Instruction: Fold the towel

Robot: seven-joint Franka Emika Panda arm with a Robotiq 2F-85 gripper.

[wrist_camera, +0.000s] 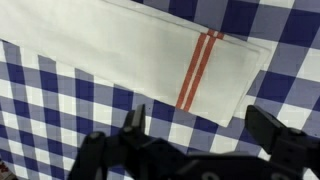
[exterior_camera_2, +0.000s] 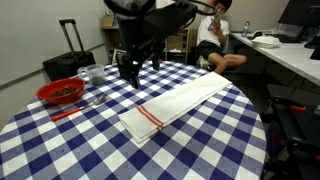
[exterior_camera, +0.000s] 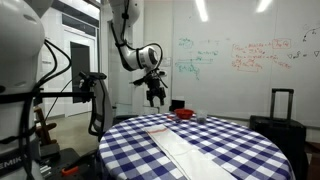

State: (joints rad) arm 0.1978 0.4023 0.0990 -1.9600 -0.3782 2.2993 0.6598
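The towel's striped-end corner nearest the bowl (wrist_camera: 221, 123) is the next place to reach, and my gripper will lower its open fingers onto it.
The towel (exterior_camera_2: 178, 104) is a long white cloth with thin red stripes near its near end, lying flat on the checked table. It also shows in an exterior view (exterior_camera: 190, 150) and in the wrist view (wrist_camera: 130, 50). My gripper (exterior_camera_2: 130, 75) hangs open and empty above the table, beyond the towel's striped end. It also shows in an exterior view (exterior_camera: 156, 98). In the wrist view the fingers (wrist_camera: 200, 125) are spread apart over the checked cloth just beside the towel's striped end.
The round table has a blue-and-white checked tablecloth (exterior_camera_2: 60, 150). A red bowl (exterior_camera_2: 61, 92) and a clear glass (exterior_camera_2: 94, 77) stand near its far edge, with a red-handled metal spoon (exterior_camera_2: 68, 112) beside them. A person (exterior_camera_2: 215, 40) sits behind. A suitcase (exterior_camera_2: 65, 55) stands nearby.
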